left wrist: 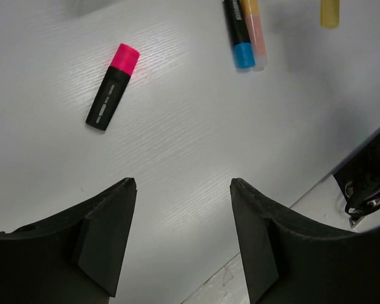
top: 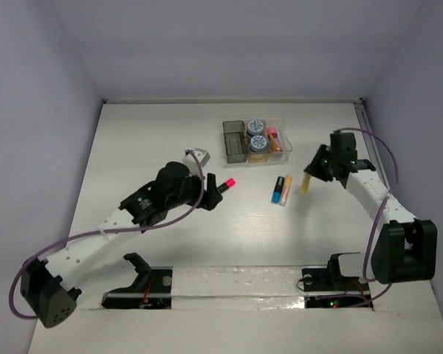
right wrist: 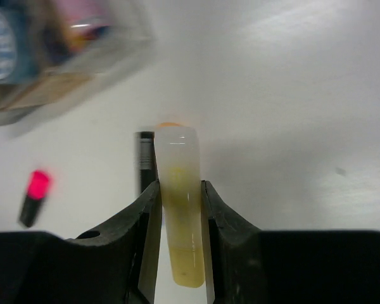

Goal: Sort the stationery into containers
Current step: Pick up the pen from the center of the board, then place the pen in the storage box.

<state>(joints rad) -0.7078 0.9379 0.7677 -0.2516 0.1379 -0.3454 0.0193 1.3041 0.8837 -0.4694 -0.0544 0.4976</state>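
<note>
The dark grey bin [top: 235, 143] is empty, so I need to move my right gripper outward and to the left in the top view to release the yellow highlighter [top: 306, 184] over it.
My right gripper [top: 312, 175] [right wrist: 179, 183] is shut on a yellow highlighter [top: 306, 184] [right wrist: 180, 209] and holds it above the table, right of a blue highlighter [top: 277, 190] and an orange highlighter [top: 286, 189] lying side by side. My left gripper [top: 209, 196] [left wrist: 182, 182] is open and empty. A pink-black highlighter [top: 223, 184] [left wrist: 113, 95] lies just ahead of it. The joined bins stand further back: dark grey [top: 235, 141], amber [top: 258, 155] holding two blue patterned discs [top: 255, 127], and clear [top: 286, 138] holding orange and pink items.
A small grey-white camera is fixed to the left wrist. The raised white strip [top: 236, 284] with the arm bases runs along the near edge. Grey walls enclose the table at the left, back and right.
</note>
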